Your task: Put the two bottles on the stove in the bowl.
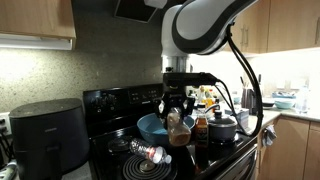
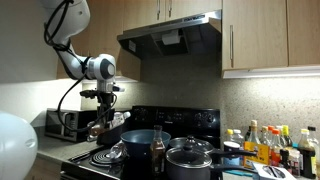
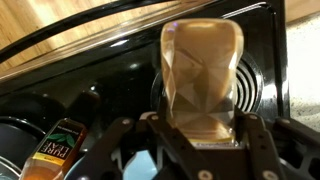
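Note:
My gripper is holding the amber bottle, which still hangs beside the blue bowl [image 1: 152, 126]. Next, it will move outward over the bowl, lower the bottle inside the bowl's rim and let it go.
My gripper [image 1: 178, 106] is shut on a clear bottle of amber liquid [image 1: 179, 129] and holds it tilted above the stove, just beside the blue bowl [image 1: 152, 126]. Both show in an exterior view, gripper [image 2: 103, 112] and bottle [image 2: 97, 130], left of the bowl [image 2: 140, 141]. In the wrist view the bottle [image 3: 203, 75] fills the space between the fingers [image 3: 203, 126]. A small clear bottle [image 1: 150, 153] lies on its side on the front coil burner. A dark bottle [image 1: 201, 128] stands upright by the bowl; it also shows in the wrist view [image 3: 55, 146].
A black pot with a lid [image 1: 222, 126] stands on the stove beside the bowl. A black air fryer [image 1: 45, 135] is on the counter. Several condiment bottles [image 2: 265, 145] crowd the counter. A range hood [image 2: 170, 35] hangs above.

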Tool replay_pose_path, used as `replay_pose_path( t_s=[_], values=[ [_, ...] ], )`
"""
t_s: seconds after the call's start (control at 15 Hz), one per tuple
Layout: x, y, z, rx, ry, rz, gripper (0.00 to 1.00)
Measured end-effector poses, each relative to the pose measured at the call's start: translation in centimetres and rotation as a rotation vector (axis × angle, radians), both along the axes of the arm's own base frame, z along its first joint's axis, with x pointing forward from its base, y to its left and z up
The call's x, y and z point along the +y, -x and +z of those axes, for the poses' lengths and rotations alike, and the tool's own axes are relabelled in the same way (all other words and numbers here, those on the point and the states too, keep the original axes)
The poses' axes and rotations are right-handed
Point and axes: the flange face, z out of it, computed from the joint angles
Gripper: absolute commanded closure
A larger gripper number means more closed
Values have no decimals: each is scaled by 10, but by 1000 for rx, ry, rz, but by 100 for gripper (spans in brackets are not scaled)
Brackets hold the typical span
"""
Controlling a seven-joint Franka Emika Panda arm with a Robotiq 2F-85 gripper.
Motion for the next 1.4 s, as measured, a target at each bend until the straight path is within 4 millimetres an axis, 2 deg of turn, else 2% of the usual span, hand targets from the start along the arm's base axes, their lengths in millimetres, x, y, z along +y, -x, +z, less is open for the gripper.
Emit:
replay_pose_path(
  t_s=[0.13,0.27,0.53,0.8,1.13,1.27,1.4],
  values=[
    [0,-1,-1,2,1,0,72],
    [-3,-12,-1,-16,-6,-41,72],
    [-18,-53,3,-95,-50,-204,72],
    [-44,-95,-4,-150,-56,-380,72],
    [-76,-130,-31,-182,-50,-581,72],
    [-81,-136,-46,-167,-44,-618,72],
    [-76,-137,-62,-122,-52,-629,72]
  ],
)
